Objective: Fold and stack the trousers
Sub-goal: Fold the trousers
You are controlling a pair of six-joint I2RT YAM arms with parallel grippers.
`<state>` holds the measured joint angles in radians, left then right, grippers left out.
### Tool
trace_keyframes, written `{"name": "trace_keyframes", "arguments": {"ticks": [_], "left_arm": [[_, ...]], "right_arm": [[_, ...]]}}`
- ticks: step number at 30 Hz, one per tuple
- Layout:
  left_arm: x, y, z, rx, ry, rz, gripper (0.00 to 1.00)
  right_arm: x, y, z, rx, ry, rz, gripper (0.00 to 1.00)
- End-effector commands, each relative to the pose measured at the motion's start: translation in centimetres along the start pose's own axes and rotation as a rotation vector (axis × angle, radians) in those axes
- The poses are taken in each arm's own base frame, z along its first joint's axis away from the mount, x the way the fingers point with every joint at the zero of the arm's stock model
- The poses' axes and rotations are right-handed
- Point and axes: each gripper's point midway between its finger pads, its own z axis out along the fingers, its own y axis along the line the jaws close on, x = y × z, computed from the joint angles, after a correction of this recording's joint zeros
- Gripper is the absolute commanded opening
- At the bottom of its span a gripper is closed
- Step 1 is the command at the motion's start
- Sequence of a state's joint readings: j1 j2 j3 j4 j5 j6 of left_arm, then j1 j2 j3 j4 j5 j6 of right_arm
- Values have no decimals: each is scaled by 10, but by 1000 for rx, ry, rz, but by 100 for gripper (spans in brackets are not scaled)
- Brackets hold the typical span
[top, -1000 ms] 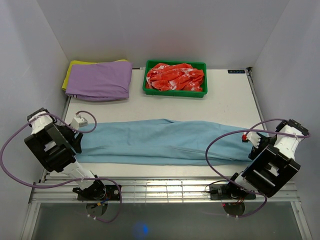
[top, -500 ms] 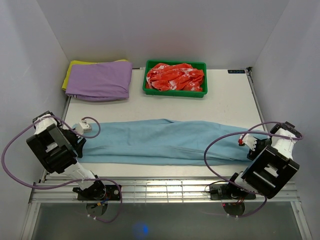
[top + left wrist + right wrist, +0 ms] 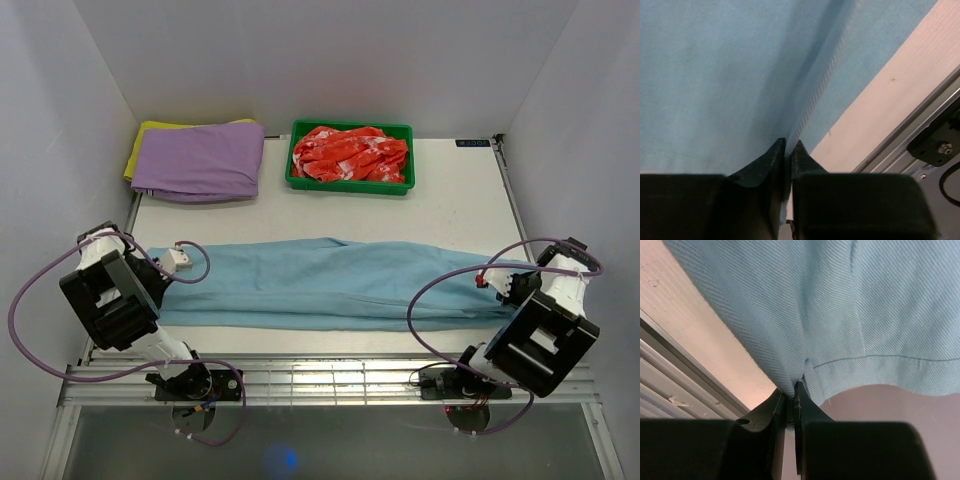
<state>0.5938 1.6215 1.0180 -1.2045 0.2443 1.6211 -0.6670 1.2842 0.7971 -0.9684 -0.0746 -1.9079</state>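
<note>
My right gripper should lift, carry the cloth outward at the waist end, then lower and release it. Both grippers are pinching opposite ends of the trousers (image 3: 330, 282).
The light blue trousers (image 3: 330, 282) lie stretched flat across the table from left to right. At their left end sits my left gripper (image 3: 172, 262), and the left wrist view shows the trousers (image 3: 730, 75) beside bare table and the metal rail, with that gripper (image 3: 789, 146) shut on a fold of the cloth. My right gripper (image 3: 505, 287) is at the trousers' right end. In the right wrist view the right gripper (image 3: 791, 390) is shut on a pinch of the trousers (image 3: 860, 305) near the stitched waistband.
A folded purple garment (image 3: 200, 158) lies on a yellow cloth at the back left. A green tray (image 3: 350, 184) holding red-and-white patterned cloth (image 3: 350, 152) stands at the back centre. White walls close in both sides. A metal rail (image 3: 330, 380) runs along the near edge.
Both grippers have come in over the ends of the trousers and gone from open to shut on the cloth. The trousers still lie flat.
</note>
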Motion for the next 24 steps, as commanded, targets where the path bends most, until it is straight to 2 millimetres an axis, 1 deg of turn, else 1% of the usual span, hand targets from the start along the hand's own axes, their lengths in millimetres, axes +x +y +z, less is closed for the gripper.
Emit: {"name": "trace_keyframes", "arguments": {"ticks": [1,3,4,6,7,8,10,11,12,13,14,15,16,17,18,19,20,21,22,23,24], "left_arm": [[-6,28,-31,-138,-2,37,20],[-12,39,-43,-186,-30,32,11],[-15,51,-56,-231,-35,37,0],[-21,63,-69,-272,-61,37,0],[-25,74,-83,-317,-69,40,0],[-29,81,-86,-325,-91,38,0],[-37,96,-97,-366,-131,6,0],[-43,111,-116,-423,-151,4,0],[-50,122,-116,-425,-196,-10,0],[-55,138,-126,-477,-231,-60,0],[-62,156,-147,-549,-261,-73,0],[-67,171,-149,-570,-294,-103,0],[-72,190,-162,-640,-323,-111,0],[-78,199,-169,-663,-366,-173,0],[-88,211,-187,-711,-397,-174,0],[-92,228,-194,-758,-416,-186,0],[-101,235,-200,-775,-451,-229,0],[-109,243,-218,-821,-476,-228,0],[-113,253,-230,-865,-498,-234,0],[-117,259,-234,-876,-517,-245,0],[-122,261,-248,-901,-548,-263,0]], "right_arm": [[6,-29,-21,77,21,1,8],[5,-37,-27,98,11,10,8],[6,-48,-36,132,13,9,8],[5,-62,-43,167,-6,16,8],[4,-70,-48,188,-16,22,8],[2,-87,-62,241,-27,19,8],[1,-106,-68,278,-53,50,8],[-1,-123,-83,327,-60,44,8],[-1,-136,-83,346,-71,57,8],[-3,-146,-89,372,-83,89,8],[-8,-165,-103,428,-103,87,8],[-9,-182,-106,465,-114,97,8],[-12,-195,-113,499,-128,110,8],[-23,-207,-118,523,-165,146,8],[-25,-231,-132,585,-176,148,8],[-29,-243,-139,617,-191,162,8],[-39,-252,-144,635,-218,188,8],[-42,-269,-156,675,-228,194,8],[-45,-279,-165,709,-238,196,8],[-50,-285,-169,721,-250,197,8],[-51,-290,-171,731,-258,212,8]]}}
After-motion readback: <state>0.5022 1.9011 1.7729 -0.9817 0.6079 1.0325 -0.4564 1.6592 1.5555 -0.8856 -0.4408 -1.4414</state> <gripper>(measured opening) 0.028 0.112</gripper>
